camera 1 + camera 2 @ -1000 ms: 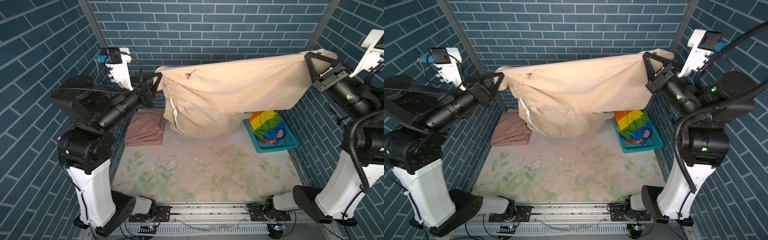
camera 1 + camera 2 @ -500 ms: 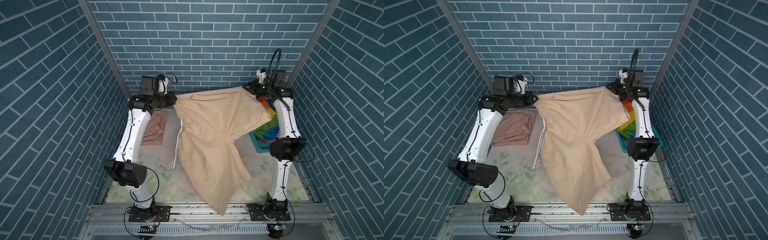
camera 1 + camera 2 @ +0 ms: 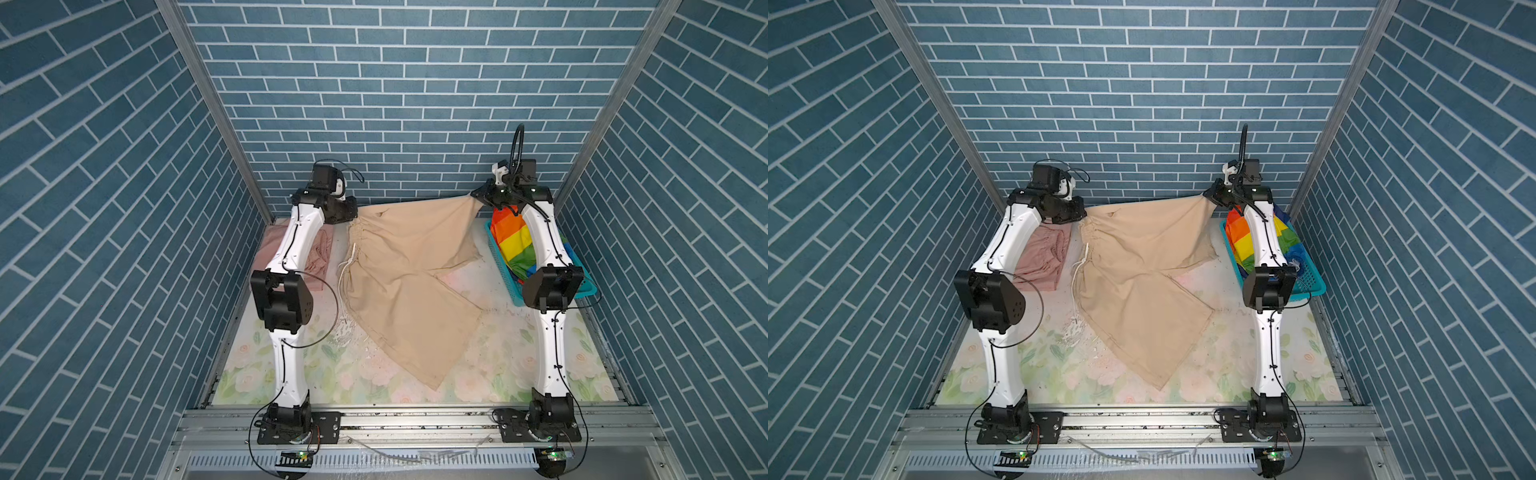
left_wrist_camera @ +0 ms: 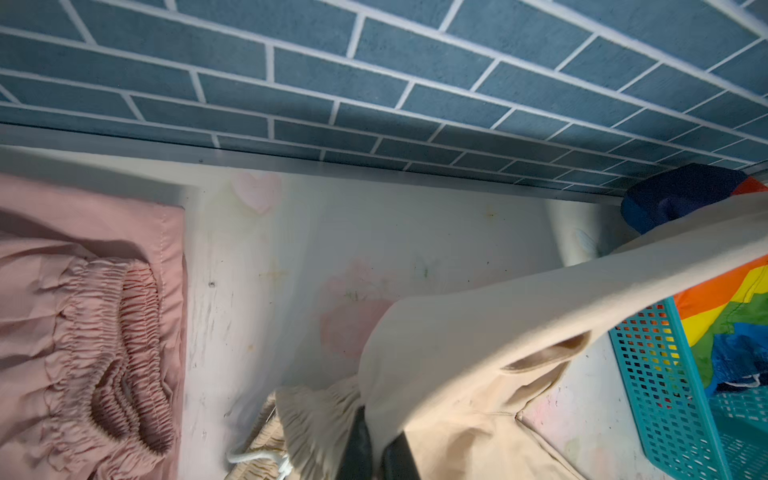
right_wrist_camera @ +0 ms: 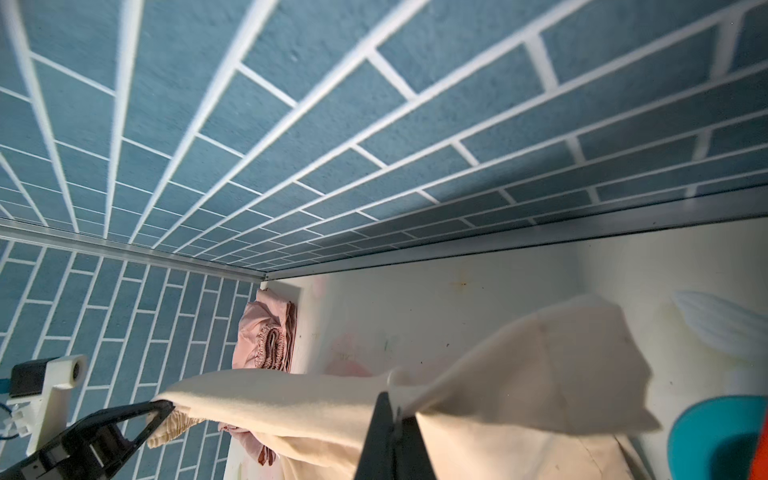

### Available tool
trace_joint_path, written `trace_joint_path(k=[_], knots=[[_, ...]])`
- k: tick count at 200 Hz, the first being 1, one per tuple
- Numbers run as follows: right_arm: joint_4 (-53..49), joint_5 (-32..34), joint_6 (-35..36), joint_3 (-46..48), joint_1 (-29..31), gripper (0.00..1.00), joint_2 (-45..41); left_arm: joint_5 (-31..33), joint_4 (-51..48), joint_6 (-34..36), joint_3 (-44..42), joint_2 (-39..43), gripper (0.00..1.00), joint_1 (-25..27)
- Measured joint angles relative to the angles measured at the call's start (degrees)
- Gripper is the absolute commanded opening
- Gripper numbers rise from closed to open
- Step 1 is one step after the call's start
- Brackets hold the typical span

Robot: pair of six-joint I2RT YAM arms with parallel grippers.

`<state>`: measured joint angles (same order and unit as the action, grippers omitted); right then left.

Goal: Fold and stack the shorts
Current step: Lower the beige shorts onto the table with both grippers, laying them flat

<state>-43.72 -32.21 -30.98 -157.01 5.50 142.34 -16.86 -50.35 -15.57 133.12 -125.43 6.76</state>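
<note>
The waistband corner goes down and back with my left gripper next and is released, since the bare tabletop beside the pink shorts lies below and back of my gripper.
The beige shorts (image 3: 407, 270) (image 3: 1142, 270) hang stretched along the table's far edge between both grippers. Their lower part lies spread on the floral mat toward the front. My left gripper (image 3: 353, 214) (image 4: 376, 436) is shut on the gathered waistband corner. My right gripper (image 3: 476, 197) (image 5: 397, 419) is shut on the opposite corner of the cloth (image 5: 519, 365). The pink shorts (image 3: 320, 253) (image 4: 83, 332) lie folded at the back left, partly hidden behind my left arm. The rainbow-striped shorts (image 3: 513, 241) (image 4: 727, 307) lie bunched in the basket.
A teal perforated basket (image 3: 582, 291) (image 3: 1312, 282) stands at the back right, right below my right arm. Blue brick walls close in the table at the back and both sides. A white drawstring (image 3: 343, 274) trails off the beige waistband.
Both arms came down from high near the camera to the table's far edge. The beige shorts, held taut in the air before, now lie partly on the mat.
</note>
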Motion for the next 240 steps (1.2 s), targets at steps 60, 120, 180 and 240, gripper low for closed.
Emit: trace_joint_path(k=[60,120,180,240], knots=[[1.38,5.11,1.68,30.42,1.55,0.0,-28.2,-4.0,0.46,-0.81,-2.97,3.5,0.07,-0.76],[15.85,12.09,-1.38,83.89,15.82,0.0,-57.57,-7.93,7.08,-3.82,-30.71,11.96,0.16,-7.43],[28.33,19.43,-13.86,113.66,36.52,0.0,-62.27,-6.49,11.17,-5.88,-45.83,12.76,0.72,-9.9],[34.01,23.28,-17.25,115.43,39.58,0.0,-56.13,-5.27,13.2,-6.71,-50.53,21.59,1.0,-10.8]])
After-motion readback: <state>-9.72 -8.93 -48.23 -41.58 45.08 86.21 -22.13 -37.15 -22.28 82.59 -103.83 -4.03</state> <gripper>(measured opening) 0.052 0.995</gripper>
